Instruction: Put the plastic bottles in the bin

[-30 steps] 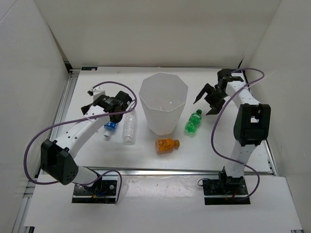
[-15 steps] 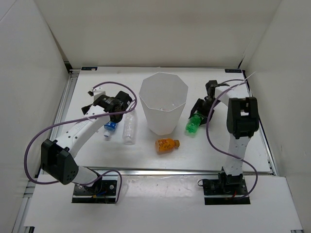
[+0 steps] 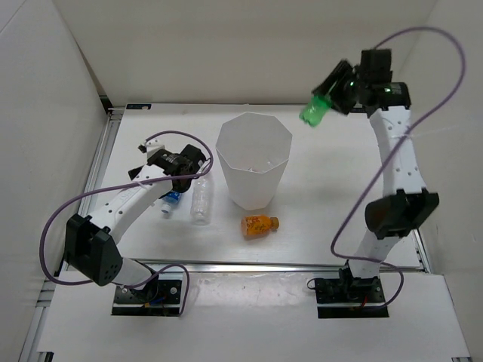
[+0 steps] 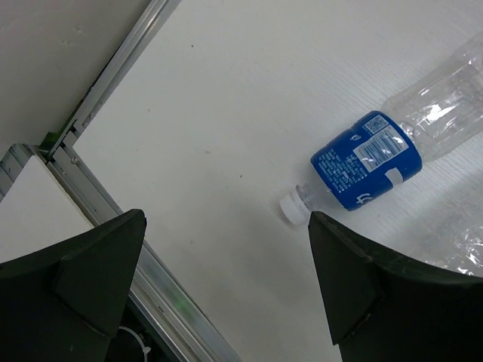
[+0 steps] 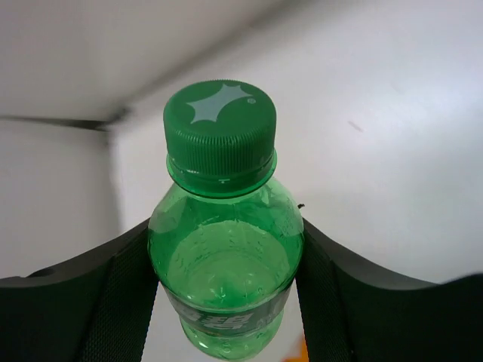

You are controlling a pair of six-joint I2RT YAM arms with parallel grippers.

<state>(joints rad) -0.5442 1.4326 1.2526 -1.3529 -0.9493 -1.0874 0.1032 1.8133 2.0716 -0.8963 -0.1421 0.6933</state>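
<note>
The bottle lies at a slant to the gripper's fingers. Next, my left gripper needs to go down toward the right in the wrist view and turn so that its fingers are on both sides of the bottle's blue label [image 3: 172,197] [image 4: 370,159].
My right gripper [image 3: 329,95] is raised high, to the right of and beyond the bin [image 3: 228,142], and is shut on the green bottle [image 3: 312,112]. Seen from the right wrist, its pads [image 5: 117,302] press both sides of the green bottle [image 5: 226,249], cap pointing toward the camera. The white faceted bin stands mid-table. On the table lie an orange bottle [image 3: 258,224], a plain clear bottle [image 3: 200,201] and a blue-labelled bottle [image 3: 170,199]. My left gripper [image 3: 141,162] hovers open left of these, with the blue-labelled bottle [image 4: 367,160] beyond its fingers [image 4: 90,271].
A metal rail [image 4: 113,75] edges the table on the left. White walls close in the back and both sides. Purple cables loop off both arms. Part of another clear bottle [image 4: 462,240] shows at the right edge of the left wrist view.
My right gripper came down on the green bottle beside the bin, shut on it, and lifted it high into the air. The left arm barely moved.
</note>
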